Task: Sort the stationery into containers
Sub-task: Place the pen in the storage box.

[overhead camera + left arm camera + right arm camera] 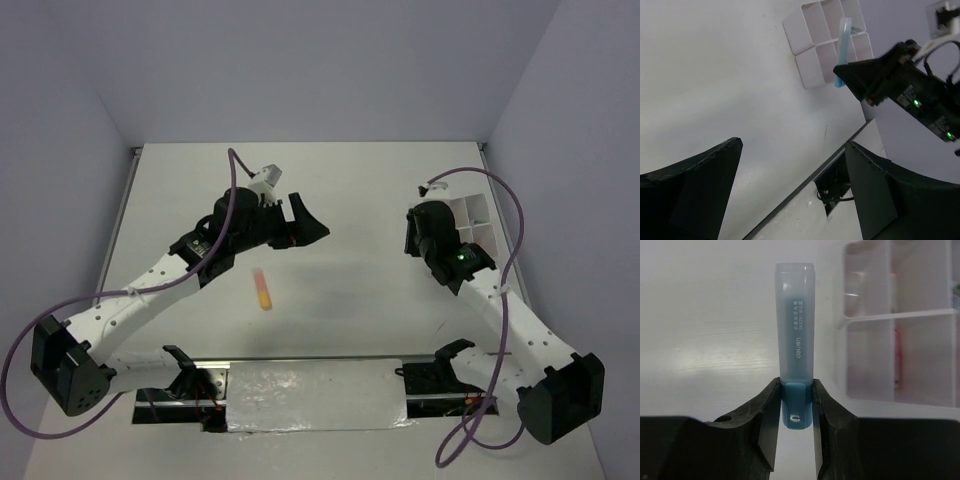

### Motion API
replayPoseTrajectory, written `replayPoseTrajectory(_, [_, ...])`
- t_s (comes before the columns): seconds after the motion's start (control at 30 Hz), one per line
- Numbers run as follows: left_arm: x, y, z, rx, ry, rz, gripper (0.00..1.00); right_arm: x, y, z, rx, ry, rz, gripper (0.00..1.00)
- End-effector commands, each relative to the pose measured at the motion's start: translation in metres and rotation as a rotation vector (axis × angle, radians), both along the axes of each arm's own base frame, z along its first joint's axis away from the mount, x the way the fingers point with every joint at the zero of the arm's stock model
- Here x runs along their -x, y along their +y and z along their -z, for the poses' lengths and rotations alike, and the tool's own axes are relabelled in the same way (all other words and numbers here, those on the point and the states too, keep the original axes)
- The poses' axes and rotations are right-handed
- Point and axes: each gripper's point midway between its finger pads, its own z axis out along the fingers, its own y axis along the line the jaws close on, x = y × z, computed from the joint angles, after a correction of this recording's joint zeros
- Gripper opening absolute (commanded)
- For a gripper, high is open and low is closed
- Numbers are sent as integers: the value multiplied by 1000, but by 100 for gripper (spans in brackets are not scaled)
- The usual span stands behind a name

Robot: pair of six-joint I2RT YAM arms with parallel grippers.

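Observation:
My right gripper shifts to its right in the wrist view next, over the tray's empty section beside the pink item (869,360), and releases the blue marker.
A stubby blue marker (796,330) stands upright in my right gripper (796,386), whose jaws are shut on its darker blue end. The white divided tray (900,316) lies just to the right of it, with a pink item (897,356) in one compartment. The left wrist view shows the same blue marker (843,47) hanging over the tray (810,35). An orange marker (262,289) lies on the table below my left gripper (312,228). My left gripper (792,145) is open and raised, with nothing between its fingers.
The tray (478,222) sits at the far right of the table, close to the right wall. A white plate and the two arm bases (315,392) run along the table's near edge.

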Motion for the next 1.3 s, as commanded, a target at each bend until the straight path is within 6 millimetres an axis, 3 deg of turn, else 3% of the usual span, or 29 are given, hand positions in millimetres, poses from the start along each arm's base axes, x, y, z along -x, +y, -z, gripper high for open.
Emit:
replayPoseTrajectory(0.0, [3, -12, -34, 43, -91, 33, 97, -3, -52, 4, 112, 42, 219, 2])
replayPoseTrajectory(0.1, [9, -9, -28, 7, -92, 53, 97, -11, -76, 1, 146, 32, 307, 2])
replayPoseTrajectory(0.33, [26, 9, -11, -89, -113, 88, 97, -30, -81, 1, 177, 4, 308, 5])
replayPoseTrajectory(0.53, [46, 49, -8, -217, -157, 56, 98, -43, -93, 18, 231, 31, 345, 7])
replayPoseTrajectory(0.67, [59, 81, -10, -294, -202, 10, 99, -44, -102, 24, 223, 50, 373, 9])
replayPoseTrajectory(0.83, [65, 107, -11, -350, -231, -51, 99, -40, -100, 29, 206, 56, 368, 12])
replayPoseTrajectory(1.27, [65, 116, 10, -407, -248, -58, 99, -26, -100, 56, 189, 115, 383, 17])
